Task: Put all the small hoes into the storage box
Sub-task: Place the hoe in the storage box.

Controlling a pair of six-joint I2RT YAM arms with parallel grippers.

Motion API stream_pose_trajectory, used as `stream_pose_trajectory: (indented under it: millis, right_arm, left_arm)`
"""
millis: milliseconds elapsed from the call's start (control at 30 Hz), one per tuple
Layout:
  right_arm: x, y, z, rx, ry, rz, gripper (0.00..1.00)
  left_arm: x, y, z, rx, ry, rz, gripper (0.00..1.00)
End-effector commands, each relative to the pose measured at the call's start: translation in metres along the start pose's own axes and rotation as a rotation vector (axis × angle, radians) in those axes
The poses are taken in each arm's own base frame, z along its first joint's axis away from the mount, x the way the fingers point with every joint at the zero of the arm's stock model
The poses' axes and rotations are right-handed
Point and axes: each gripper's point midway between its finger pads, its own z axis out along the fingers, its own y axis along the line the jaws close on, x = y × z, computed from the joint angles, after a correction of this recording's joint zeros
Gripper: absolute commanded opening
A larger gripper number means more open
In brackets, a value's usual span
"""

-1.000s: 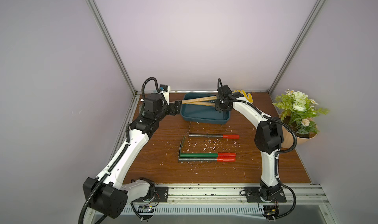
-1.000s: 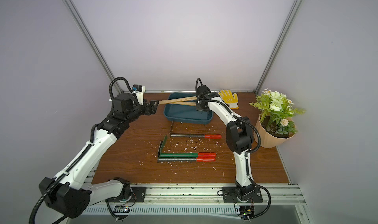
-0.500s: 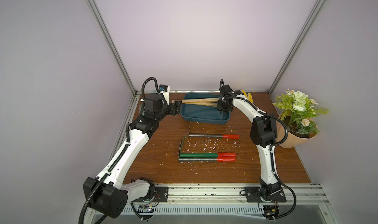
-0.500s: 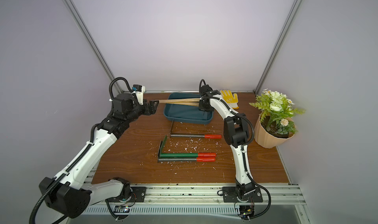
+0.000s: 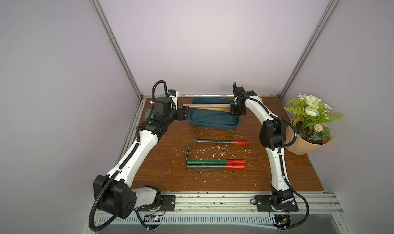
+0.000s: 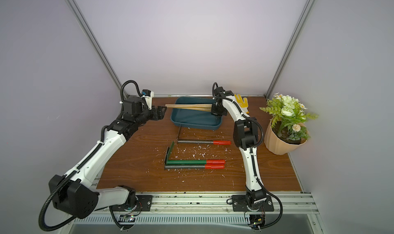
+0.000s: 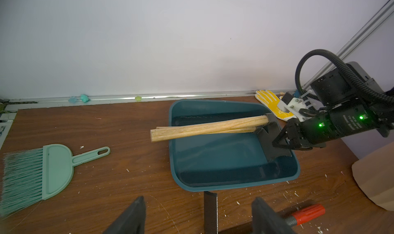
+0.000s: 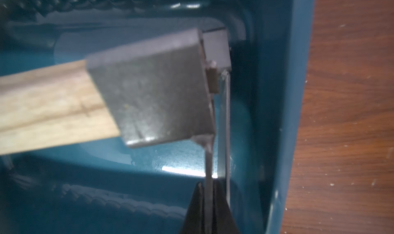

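The head of the second hoe lies under the held hoe, so my right gripper should next pull back and down toward the box's clear near bottom, letting go of the blade.
The small hoe [image 5: 204,106] [image 6: 187,106] has a pale wooden handle and a black metal head. It lies across the teal storage box [image 5: 213,120] [image 6: 196,120] [image 7: 223,158] at the back of the table. Its head is low inside the box's right end and its handle end sticks out past the left rim. My right gripper [image 5: 233,113] [image 6: 216,113] [image 8: 210,186] is shut on the hoe's thin blade. A second wooden-handled hoe [image 7: 238,130] lies beside it in the box. My left gripper [image 5: 185,113] [image 6: 162,113] [image 7: 198,198] hangs open and empty just left of the box, by the handle end.
Three red-gripped tools [image 5: 221,142] [image 5: 215,162] [image 5: 215,167] lie mid-table among white crumbs. A flower pot [image 5: 307,136] stands at the right edge. A yellow glove [image 6: 242,102] lies behind the right arm, and a mint hand brush [image 7: 32,175] at the far left.
My right arm has drawn its elbow in and brought the hoe's head down into the box, so the handle now lies more level. The left gripper has stayed open in place.
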Motion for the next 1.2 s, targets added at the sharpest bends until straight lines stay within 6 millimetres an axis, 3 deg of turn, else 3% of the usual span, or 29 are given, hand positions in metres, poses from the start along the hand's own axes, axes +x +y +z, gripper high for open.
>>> stream_pose_trajectory:
  millis: [0, 100, 233, 500, 700, 900, 1167]
  right_arm:
    - [-0.022, 0.028, -0.05, -0.115, -0.092, -0.022, 0.0]
    - [-0.023, 0.033, -0.062, -0.162, -0.086, -0.009, 0.0]
    - [-0.015, 0.033, -0.063, -0.19, -0.044, 0.0, 0.0]
    - [0.011, 0.027, -0.07, -0.161, 0.043, -0.016, 0.0]
    - [0.025, 0.017, -0.053, -0.119, 0.113, -0.023, 0.0]
    - [0.03, 0.009, -0.029, -0.088, 0.163, -0.014, 0.0]
    - [0.027, 0.007, -0.004, -0.097, 0.19, -0.005, 0.0]
  left_arm:
    - [-0.017, -0.001, -0.005, 0.013, -0.038, -0.023, 0.78]
    - [-0.013, 0.0, -0.002, 0.018, -0.03, -0.03, 0.78]
    - [-0.009, -0.001, 0.003, 0.026, -0.02, -0.035, 0.78]
    - [-0.002, 0.001, 0.012, 0.032, 0.013, -0.041, 0.78]
    - [0.006, 0.003, 0.023, 0.044, 0.059, -0.053, 0.78]
    - [0.003, 0.018, 0.018, 0.036, 0.048, -0.084, 0.77]
    - [0.004, 0.023, 0.019, 0.038, 0.05, -0.097, 0.77]
